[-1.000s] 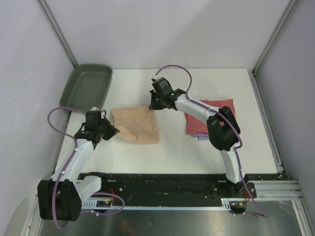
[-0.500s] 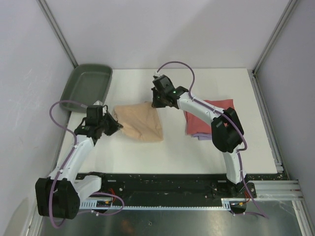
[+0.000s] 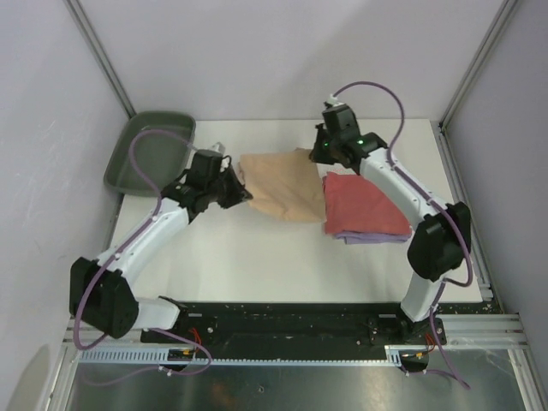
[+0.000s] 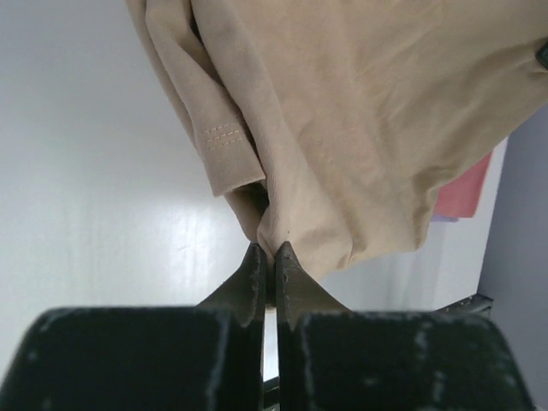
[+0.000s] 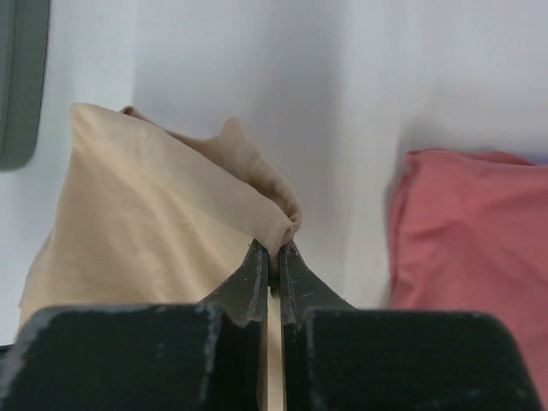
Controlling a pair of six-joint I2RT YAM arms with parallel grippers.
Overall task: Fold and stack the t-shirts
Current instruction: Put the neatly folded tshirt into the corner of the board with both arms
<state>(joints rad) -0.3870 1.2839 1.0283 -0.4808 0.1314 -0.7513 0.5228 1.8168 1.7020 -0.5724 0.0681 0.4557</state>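
The coral-red t-shirt [image 3: 366,204] [image 5: 475,231] lies below my right gripper, on the right in the top view, so my right gripper will next go to that side and down to release over it.
A folded tan t-shirt [image 3: 282,187] hangs stretched between both grippers above the middle of the white table [image 3: 257,257]. My left gripper [image 3: 244,195] is shut on its left corner, seen pinched in the left wrist view [image 4: 267,248]. My right gripper [image 3: 315,156] is shut on its far right corner, seen in the right wrist view [image 5: 276,247]. Right beside it lies a folded coral-red t-shirt [image 3: 366,204] on top of a pale lavender t-shirt [image 3: 370,237], whose edge peeks out below. The tan shirt's right edge reaches the red one [image 5: 467,231].
A dark green tray [image 3: 152,152] leans at the table's far left corner. Grey walls stand close on the left, back and right. A metal rail [image 3: 467,218] runs along the table's right edge.
Both grippers have carried the tan t-shirt to the right and slightly farther back, from the left-centre of the table up against the red and lavender stack.
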